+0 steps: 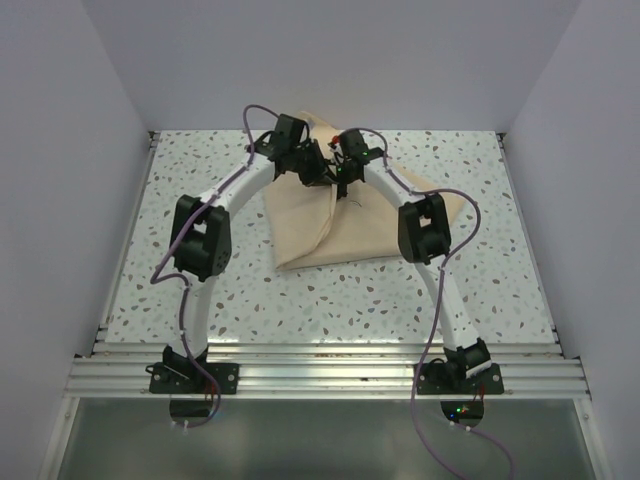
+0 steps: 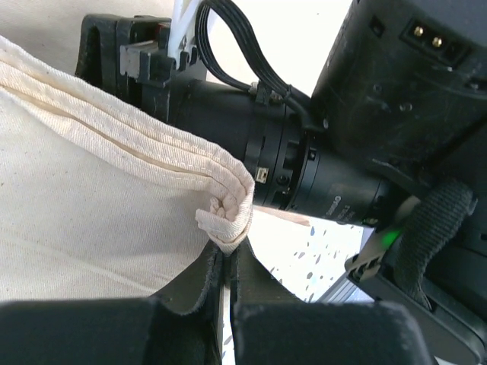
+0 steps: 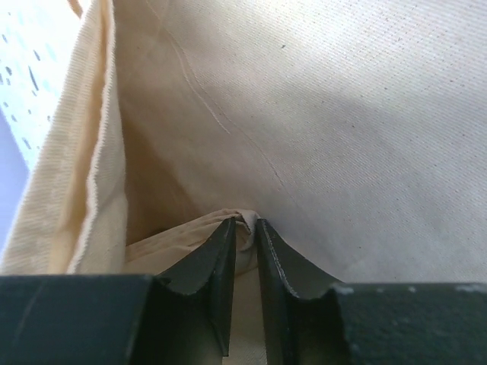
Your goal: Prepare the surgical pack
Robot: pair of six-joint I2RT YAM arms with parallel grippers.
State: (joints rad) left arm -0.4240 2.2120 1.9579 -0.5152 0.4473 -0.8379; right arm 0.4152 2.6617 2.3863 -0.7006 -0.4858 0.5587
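Tan cloth lies spread beyond point(image 1: 367, 205) the cloth's hemmed corner, so my left gripper should carry the corner to the right in the top view next, and then open.
The surgical pack shows as a folded tan cloth bundle point(image 1: 335, 230) lying mid-table; its tray, instruments, gauze and packet are hidden. Both grippers meet over the bundle's far part. My left gripper point(image 1: 322, 172) is shut on a bunched hemmed corner of the tan cloth point(image 2: 226, 215), with the cloth's hemmed edge running up to the left. My right gripper point(image 1: 343, 180) is shut on a pinched fold of the tan cloth point(image 3: 245, 222), with cloth filling the view behind it. The right arm's black wrist point(image 2: 304, 163) is right behind the left gripper's corner.
The speckled white table point(image 1: 200, 170) is walled by white panels at left, right and back. An aluminium rail point(image 1: 320, 372) carrying both arm bases runs along the near edge. A flap of cloth point(image 1: 450, 205) sticks out to the right behind the right arm's elbow.
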